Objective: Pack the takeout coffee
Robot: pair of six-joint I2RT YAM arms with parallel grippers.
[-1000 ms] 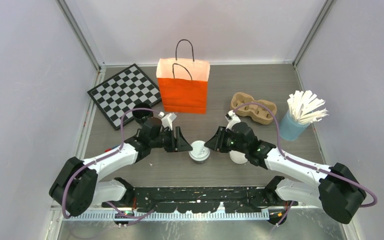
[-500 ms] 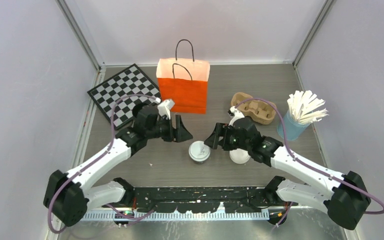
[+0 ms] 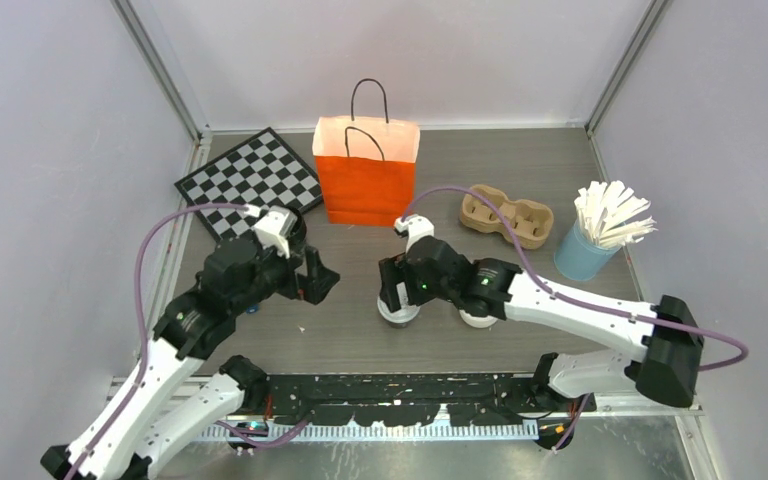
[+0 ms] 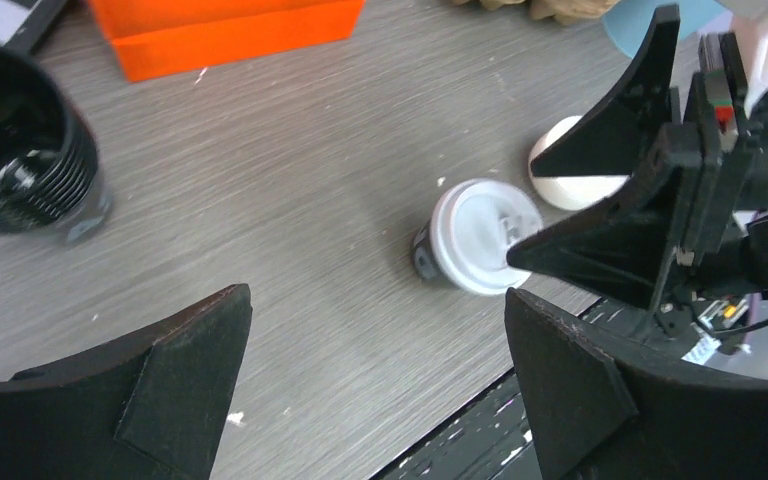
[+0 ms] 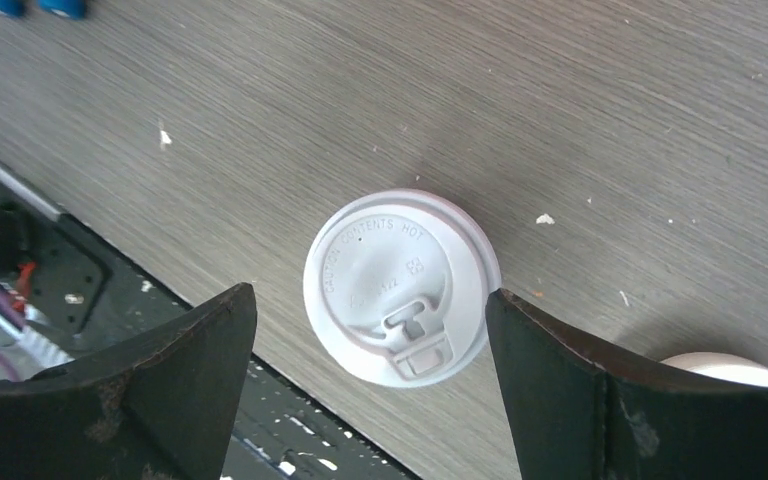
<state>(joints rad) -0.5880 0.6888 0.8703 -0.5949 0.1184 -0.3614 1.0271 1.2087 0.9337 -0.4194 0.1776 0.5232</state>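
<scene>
The white sip lid is slightly back of the right gripper's fingers, so the right gripper should next pull back toward the robot's base and close on the lid.
The takeout coffee is a small cup with a white sip lid, standing upright on the grey table near the front edge. My right gripper hovers directly over it, open, one finger on each side of the lid; I cannot tell whether the right finger touches the lid's rim. My left gripper is open and holds nothing, a hand's width to the left of the cup. The orange paper bag stands upright behind them, mouth open.
A white disc lies just right of the cup. A black lidless cup stands by the left wrist. A checkerboard lies back left. A cardboard cup carrier and a blue cup of stirrers sit at the right.
Both grippers opened wide. The left arm drew back to the left, away from the cup. The right gripper swung left and now sits over the cup's lid.
</scene>
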